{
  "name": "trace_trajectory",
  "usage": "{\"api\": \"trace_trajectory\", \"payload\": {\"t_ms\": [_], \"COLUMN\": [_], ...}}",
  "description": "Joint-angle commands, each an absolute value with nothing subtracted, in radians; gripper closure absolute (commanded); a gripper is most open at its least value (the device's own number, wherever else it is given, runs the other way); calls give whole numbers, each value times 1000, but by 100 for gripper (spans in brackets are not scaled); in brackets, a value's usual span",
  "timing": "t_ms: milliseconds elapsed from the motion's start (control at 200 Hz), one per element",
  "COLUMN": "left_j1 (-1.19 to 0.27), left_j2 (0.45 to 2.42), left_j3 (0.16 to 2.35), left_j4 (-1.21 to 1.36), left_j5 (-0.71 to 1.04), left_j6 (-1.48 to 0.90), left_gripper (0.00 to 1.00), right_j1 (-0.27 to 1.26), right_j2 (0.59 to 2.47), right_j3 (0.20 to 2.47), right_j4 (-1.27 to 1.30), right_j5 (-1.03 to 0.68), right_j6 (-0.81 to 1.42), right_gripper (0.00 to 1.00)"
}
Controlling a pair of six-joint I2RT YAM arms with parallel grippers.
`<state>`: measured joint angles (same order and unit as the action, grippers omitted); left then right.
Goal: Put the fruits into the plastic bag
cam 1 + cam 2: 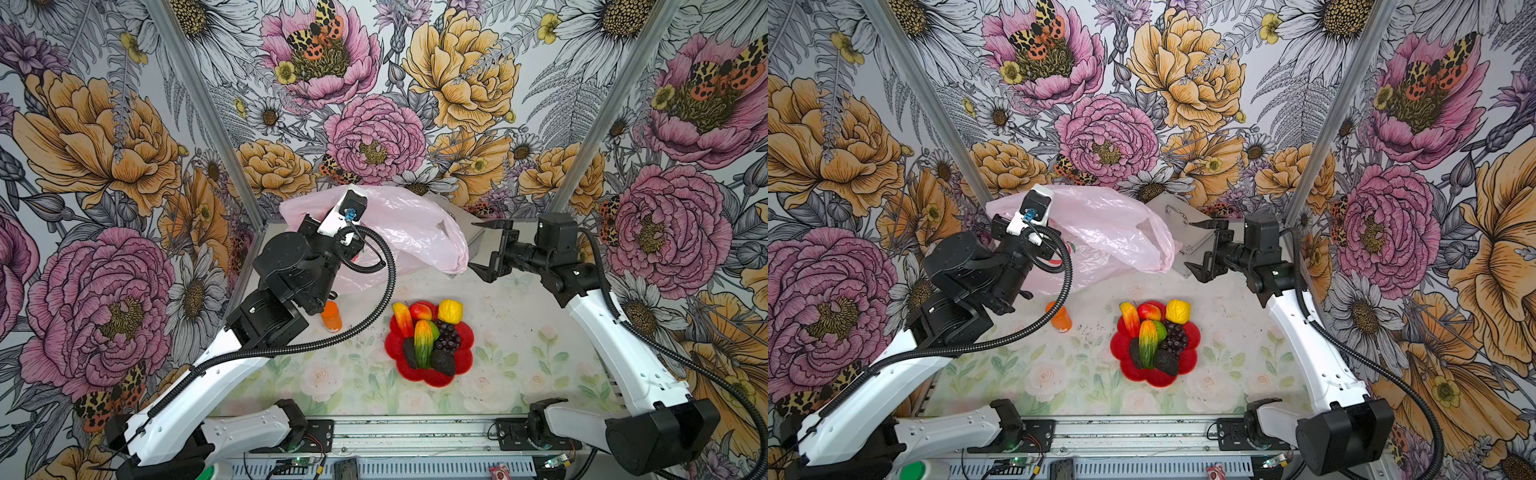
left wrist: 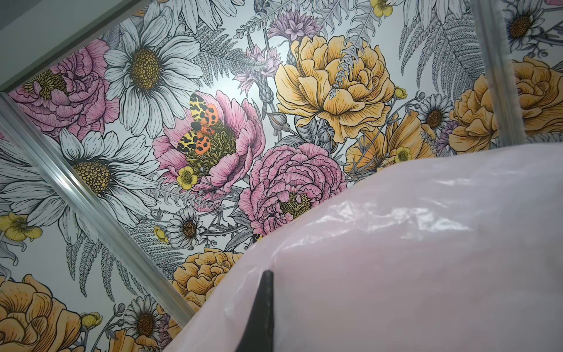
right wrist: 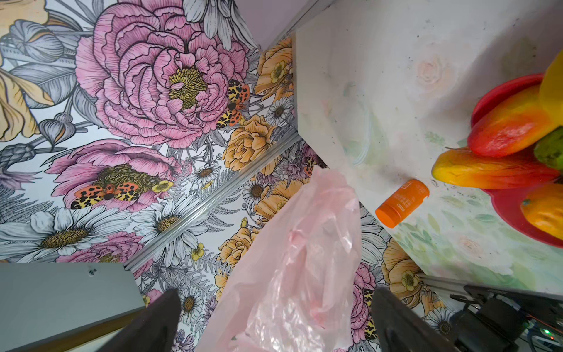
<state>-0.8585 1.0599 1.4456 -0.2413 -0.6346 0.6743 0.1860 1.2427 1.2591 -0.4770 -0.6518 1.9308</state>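
Note:
The bag's loose edge [image 1: 460,257] [image 3: 296,311] hangs just beyond the open fingers of my right gripper, toward my left gripper. My right gripper should slide farther that way next and close.
The plastic bag [image 1: 415,232] [image 1: 1113,224], thin and pink, is held up at the back of the table. My left gripper [image 2: 269,277] is shut on the bag's film [image 2: 426,259]; in both top views its tips are hidden behind the wrist. My right gripper [image 1: 476,246] [image 1: 1190,244] [image 3: 274,317] stands open at the bag's right end, and a loose fold of the bag [image 3: 298,259] hangs just beyond its fingers untouched. The fruits lie on a red plate [image 1: 432,380]: two mangoes [image 1: 424,343], a peach [image 1: 420,311], a lemon [image 1: 450,311], a lime [image 1: 434,330], grapes [image 1: 448,337] and two avocados [image 1: 442,362].
An orange capped bottle [image 1: 331,316] [image 3: 402,202] stands left of the plate, close under the left arm. A silver metal case [image 1: 1183,224] [image 3: 61,292] sits at the back right, just behind the right gripper. Flowered walls close in three sides.

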Motion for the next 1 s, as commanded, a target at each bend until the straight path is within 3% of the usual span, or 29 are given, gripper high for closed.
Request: {"api": "trace_trajectory", "payload": {"t_ms": [0, 250, 440, 665, 765, 810, 840, 996], "left_j1": [-876, -912, -933, -941, -940, -940, -939, -936], "left_j2": [1060, 1064, 1067, 1058, 1058, 1061, 1063, 1075], "left_j3": [1455, 1454, 1454, 1441, 1437, 1437, 1437, 1448], "left_j4": [-211, -197, -186, -174, -167, -167, -165, -179], "left_j5": [-629, -655, -673, -688, -689, -691, -692, -718], "left_j6": [649, 652, 658, 657, 655, 655, 655, 640], "left_gripper": [100, 100, 100, 100, 100, 100, 100, 100], "right_j1": [201, 246, 268, 267, 267, 267, 265, 265], "right_j2": [1266, 1329, 1330, 1288, 1273, 1266, 1260, 1241], "right_j3": [1270, 1285, 1265, 1202, 1186, 1180, 1176, 1159], "right_j4": [-425, -318, -294, -255, -246, -245, -244, -244], "right_j5": [-616, -612, -591, -561, -551, -546, -541, -522], "right_j6": [1973, 2009, 2016, 2031, 2034, 2034, 2034, 2034], "right_gripper": [1, 2, 16, 48, 72, 86, 100, 100]}}
